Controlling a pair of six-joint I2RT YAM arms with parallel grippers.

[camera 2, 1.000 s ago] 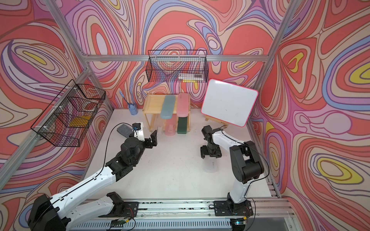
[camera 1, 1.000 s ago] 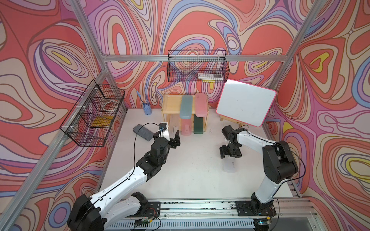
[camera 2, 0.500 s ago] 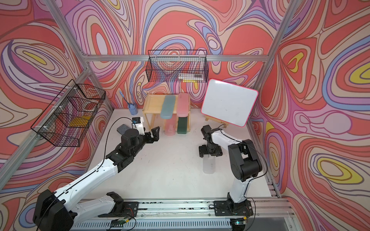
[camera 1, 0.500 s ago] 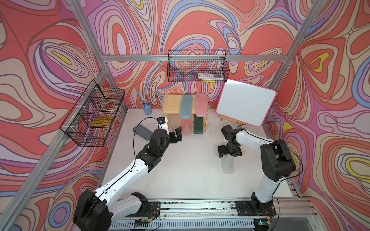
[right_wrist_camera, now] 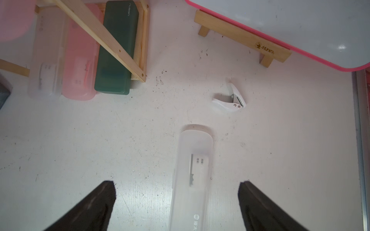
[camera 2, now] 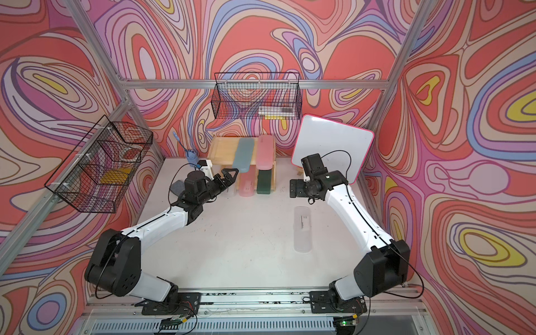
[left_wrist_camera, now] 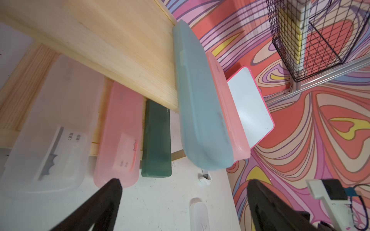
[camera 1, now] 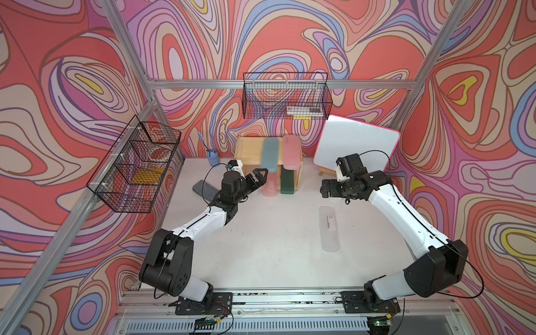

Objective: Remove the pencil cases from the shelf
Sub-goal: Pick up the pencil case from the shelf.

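Observation:
My left gripper moves outward around the teal pencil case's near end next and closes on it, since that end juts past the shelf's top level.
The light wooden shelf point(camera 1: 249, 148) stands at the back. A teal pencil case point(camera 1: 269, 155) and a pink one point(camera 1: 291, 152) lie on its top tier, sticking out over the front. On the lower tier lie a frosted clear case point(left_wrist_camera: 50, 124), a pink case point(left_wrist_camera: 120, 136) and a dark green case point(left_wrist_camera: 157, 140). Another clear case point(camera 1: 328, 229) lies flat on the table at the right. My left gripper point(camera 1: 259, 177) is open and empty, just in front of the teal case on the top tier. My right gripper point(camera 1: 326, 188) hangs open and empty above the far end of that clear case point(right_wrist_camera: 192, 176).
A pink-rimmed whiteboard point(camera 1: 356, 148) leans on a wooden stand to the right of the shelf. A white staple remover point(right_wrist_camera: 230, 99) lies near it. A grey pouch point(camera 1: 204, 190) and a blue cup point(camera 1: 213, 156) sit left of the shelf. Black wire baskets point(camera 1: 285, 98) point(camera 1: 136, 171) hang on the walls.
My right gripper opened, let go of the clear case onto the table, and drew up and back from it. My left gripper moved toward the teal case on the shelf's top tier and opened a little wider.

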